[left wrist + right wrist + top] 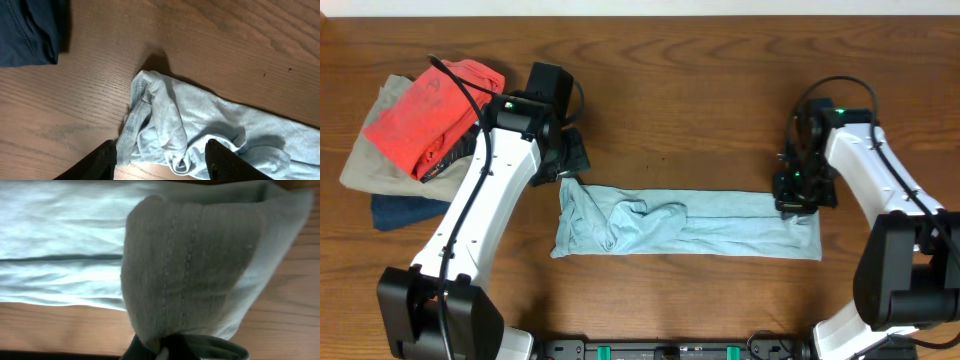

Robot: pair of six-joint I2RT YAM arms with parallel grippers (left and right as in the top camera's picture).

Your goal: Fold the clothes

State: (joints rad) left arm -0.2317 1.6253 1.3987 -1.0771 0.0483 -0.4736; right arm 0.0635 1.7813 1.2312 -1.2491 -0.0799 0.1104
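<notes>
The still-raised fold of the clothes goes left in the overhead view with my right gripper next for release there, since the clothes' flat middle [729, 222] [57, 262] lies that way.
The clothes [700, 225] are one pale light-blue garment, lying as a long wrinkled strip across the middle of the table. My left gripper [570, 165] hovers over the strip's left end, open. In the left wrist view its dark fingers [100, 162] straddle the bunched hem of the clothes [200, 125] without closing on it. My right gripper [797, 200] is at the strip's right end. In the right wrist view it [167, 350] is shut on a raised fold of the clothes [195, 265], which drapes up from the jaws and fills much of the view.
A pile of folded garments lies at the far left: coral-red [430, 110] on top, beige [380, 160] under it, navy [405, 212] at the bottom, its corner [27, 30] also in the left wrist view. A black rail [670, 350] runs along the front edge.
</notes>
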